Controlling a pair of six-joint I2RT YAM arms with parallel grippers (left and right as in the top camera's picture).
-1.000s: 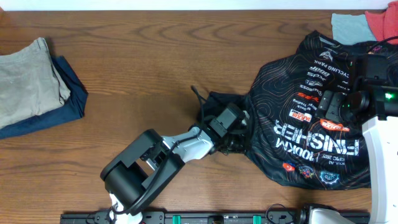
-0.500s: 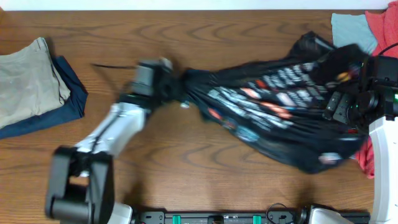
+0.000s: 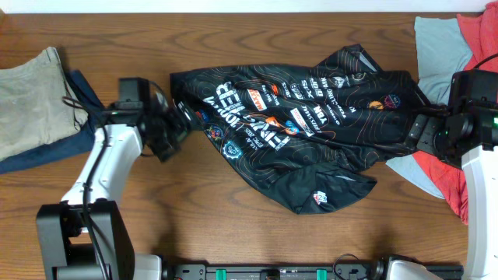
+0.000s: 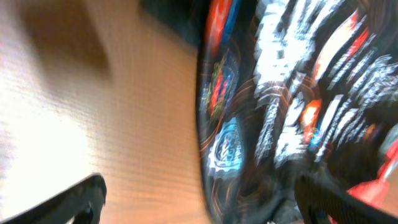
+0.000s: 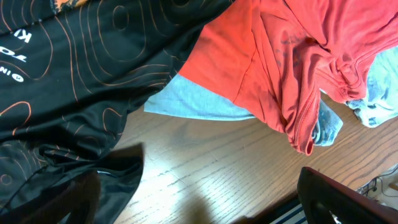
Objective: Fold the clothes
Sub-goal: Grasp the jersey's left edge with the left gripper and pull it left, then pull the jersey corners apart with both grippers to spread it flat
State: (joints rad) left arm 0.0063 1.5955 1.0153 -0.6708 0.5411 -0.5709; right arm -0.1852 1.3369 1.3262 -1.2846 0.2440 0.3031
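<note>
I should next bring my left gripper down to the right in the overhead view, onto the jersey's edge by the sleeve (image 3: 272,192), because that edge is below and back of it.
The black jersey (image 3: 311,128) with thin orange lines and white lettering lies rumpled across the middle of the table, print side up. My left gripper (image 3: 168,131) is at its left edge. In the left wrist view the jersey (image 4: 280,93) is blurred and its edge runs between the wide-apart fingers of my left gripper (image 4: 199,199), which is open. My right gripper (image 3: 418,137) hovers at the jersey's right end. It is open (image 5: 196,190) over bare wood, with the jersey (image 5: 74,74) under its left finger.
A folded beige garment (image 3: 31,101) on a navy one (image 3: 89,117) lies at the left edge. Red cloth (image 3: 440,167) and light-blue cloth (image 3: 440,39) lie at the right by my right arm; red cloth (image 5: 292,56) overlaps light-blue cloth (image 5: 193,102).
My left arm swung from the middle to the left, dragging the jersey across the table, then opened and let it go. The jersey now lies spread out. The right gripper stayed open.
</note>
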